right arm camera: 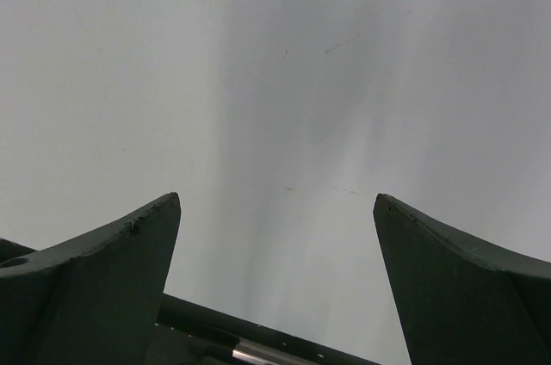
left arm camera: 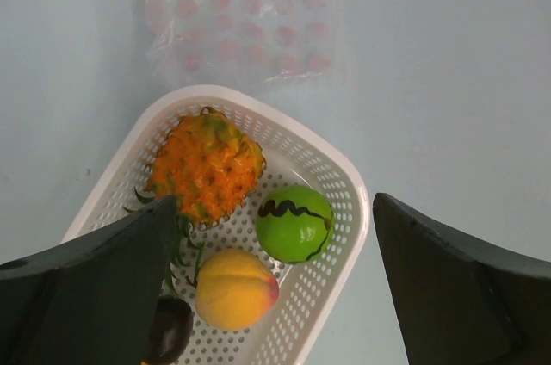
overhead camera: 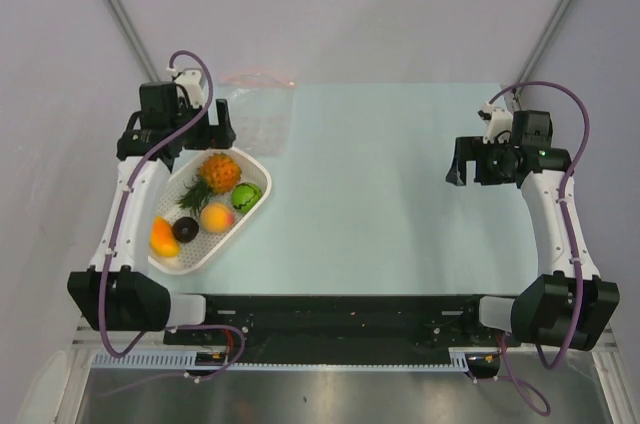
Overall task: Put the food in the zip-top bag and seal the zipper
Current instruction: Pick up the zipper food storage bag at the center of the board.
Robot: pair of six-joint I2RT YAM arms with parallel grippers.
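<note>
My left gripper moves outward and down past the basket's rim next. It then pinches the plastic near the bag's middle, since the bag lies flat and empty.
The food lies in a white perforated basket (overhead camera: 258,166) at the left: an orange pineapple (overhead camera: 220,172), a green ball (overhead camera: 247,194), a peach-coloured fruit (overhead camera: 216,217), a dark brown oval fruit (overhead camera: 185,229) and an orange-yellow fruit (overhead camera: 163,237). The clear zip-top bag (overhead camera: 255,112) lies flat behind the basket, its red zipper (overhead camera: 258,77) at the far edge. My left gripper (overhead camera: 205,134) is open and empty above the basket's far end. The left wrist view shows the pineapple (left arm camera: 207,167), ball (left arm camera: 294,223), peach-coloured fruit, dark brown oval fruit (left arm camera: 170,330) and bag (left arm camera: 241,21). My right gripper (overhead camera: 462,169) is open and empty at the right.
The basket's rim (left arm camera: 362,210) runs below my left gripper's (left arm camera: 275,200) open fingers. The right gripper (right arm camera: 275,197) sees only bare pale surface and a dark bar at the bottom. Grey walls stand behind the table.
</note>
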